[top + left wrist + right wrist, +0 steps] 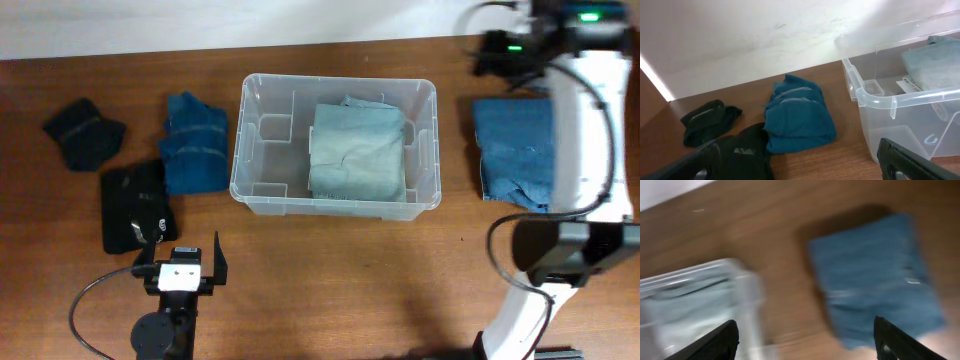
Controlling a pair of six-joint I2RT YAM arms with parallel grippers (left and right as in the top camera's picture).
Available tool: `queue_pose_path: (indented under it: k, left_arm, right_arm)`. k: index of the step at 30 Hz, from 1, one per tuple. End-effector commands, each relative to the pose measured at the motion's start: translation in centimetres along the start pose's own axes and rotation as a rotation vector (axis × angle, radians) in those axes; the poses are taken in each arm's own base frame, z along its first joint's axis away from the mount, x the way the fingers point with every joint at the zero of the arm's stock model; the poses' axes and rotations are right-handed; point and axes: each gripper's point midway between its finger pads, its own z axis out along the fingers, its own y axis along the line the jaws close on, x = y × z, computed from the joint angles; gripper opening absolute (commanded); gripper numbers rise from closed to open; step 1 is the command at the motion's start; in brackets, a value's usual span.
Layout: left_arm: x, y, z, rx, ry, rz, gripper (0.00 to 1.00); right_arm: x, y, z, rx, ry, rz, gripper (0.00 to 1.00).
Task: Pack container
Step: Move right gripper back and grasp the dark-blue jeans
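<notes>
My right gripper lowers and draws back onto the blue garment's fold facing the container next, since bare table beside it leaves room for a finger.
The clear plastic container (pixel 270 150) stands mid-table with a folded pale green cloth (pixel 357 150) in its right half. A folded blue garment (pixel 513 150) lies to its right. My right gripper (pixel 503 50) hovers high near the far edge, just past the far end of the blue garment, and is open and empty. Its wrist view is blurred and shows the container's corner (pixel 700 295) and the blue garment (pixel 875 275) past the open fingers (pixel 805 342). My left gripper (pixel 182 262) is open and empty at the front left, apart from the clothes.
Left of the container lie a folded teal garment (pixel 195 143), a black garment (pixel 135 205) and a small dark garment (pixel 83 132). The left wrist view shows the teal garment (pixel 797 115), the black garment (pixel 745 152) and the container's rim (pixel 875 97). A pale wall runs along the far edge.
</notes>
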Motion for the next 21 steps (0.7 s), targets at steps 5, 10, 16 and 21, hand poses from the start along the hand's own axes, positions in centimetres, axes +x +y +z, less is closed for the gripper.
queue_pose_path:
  k: [5, 10, 16, 21]
  left_arm:
    - [0.1, 0.1, 0.0, -0.002, 0.002, 0.008, 0.99]
    - [0.1, 0.1, 0.0, -0.002, 0.002, 0.008, 1.0]
    - [0.1, 0.1, 0.0, -0.002, 0.002, 0.008, 0.99]
    - [0.1, 0.1, 0.0, -0.002, 0.002, 0.008, 0.99]
  right_arm:
    - [2.1, -5.8, 5.0, 0.112, 0.15, -0.165, 0.79]
    - [5.0, -6.9, 9.7, 0.191, 0.292, -0.308, 0.79]
    - [8.0, -7.2, 13.5, 0.232, 0.411, -0.352, 0.78]
    - [9.9, -6.4, 15.3, 0.225, 0.461, -0.402, 0.78]
